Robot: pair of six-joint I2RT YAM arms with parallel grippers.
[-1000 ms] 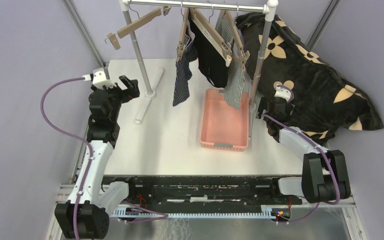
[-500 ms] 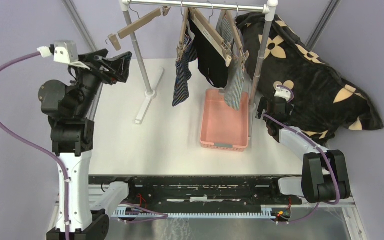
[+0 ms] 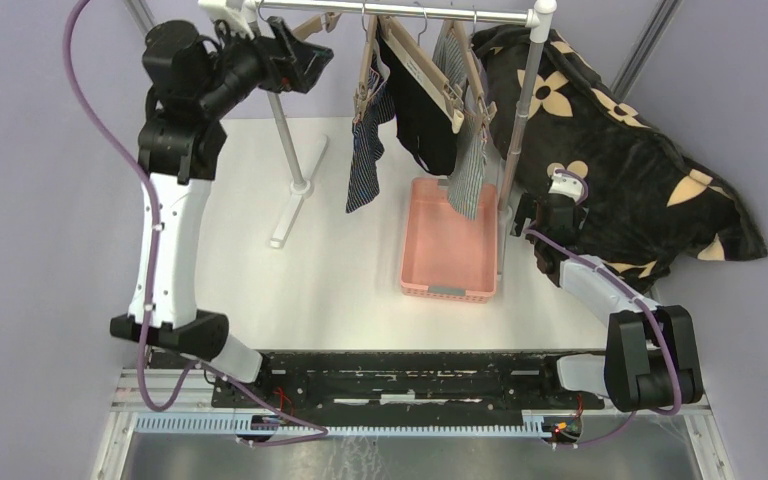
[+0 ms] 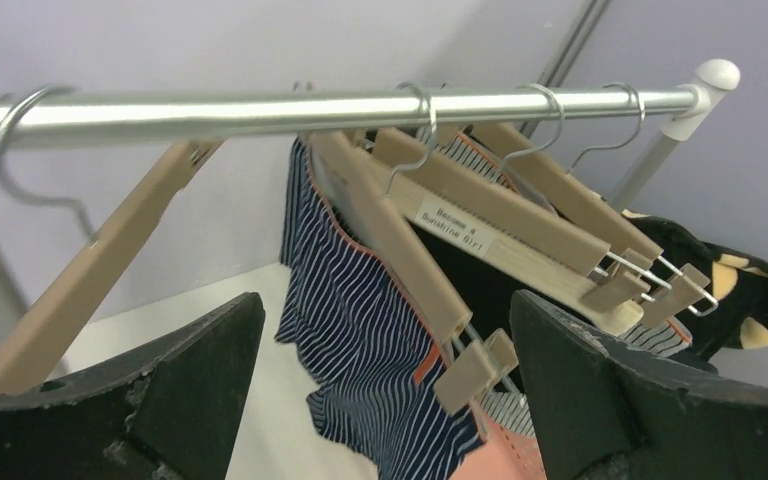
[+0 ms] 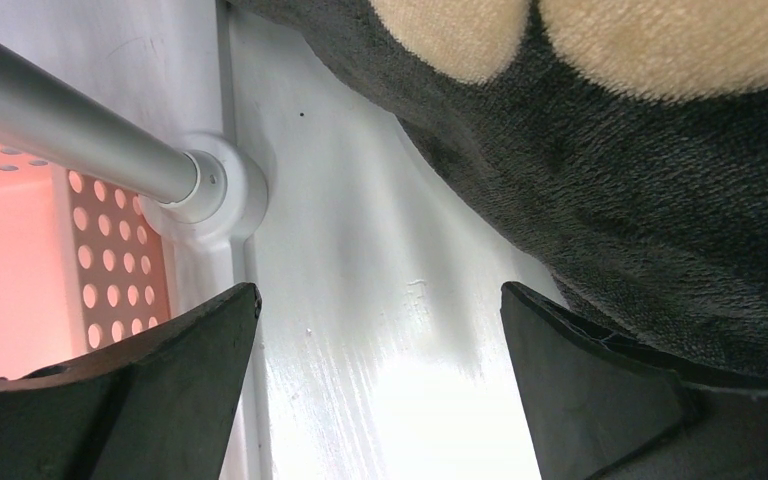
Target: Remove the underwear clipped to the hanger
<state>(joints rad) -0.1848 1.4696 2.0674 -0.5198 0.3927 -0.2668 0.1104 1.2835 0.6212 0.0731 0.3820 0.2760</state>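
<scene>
The robot's left gripper will next move to its right in the top view and close around the near half of the wooden bar that holds the navy pair, as the bar's near half lies there.
Three pairs hang from wooden clip hangers on the metal rail (image 3: pixel 400 10): navy striped underwear (image 3: pixel 365 165), also in the left wrist view (image 4: pixel 360 330), black underwear (image 3: pixel 425 120), and grey-and-white striped underwear (image 3: pixel 472 172). My left gripper (image 3: pixel 305 60) is raised to rail height, left of the navy pair, open and empty; its fingers (image 4: pixel 160 400) frame the navy pair and its hanger clip (image 4: pixel 475 370). An empty wooden hanger (image 4: pixel 90 270) hangs nearest. My right gripper (image 3: pixel 550 215) rests low by the rack's right post, open and empty.
A pink perforated basket (image 3: pixel 450 245) sits on the white table under the hanging pairs. A big black flower-print cushion (image 3: pixel 620 160) lies at the right, close to the right gripper. The rack's posts (image 3: pixel 282 120) and feet (image 5: pixel 205 185) stand on the table.
My left arm has swung up from the table's left edge to rail height and turned toward the hangers. The right arm and the clothes have not moved.
</scene>
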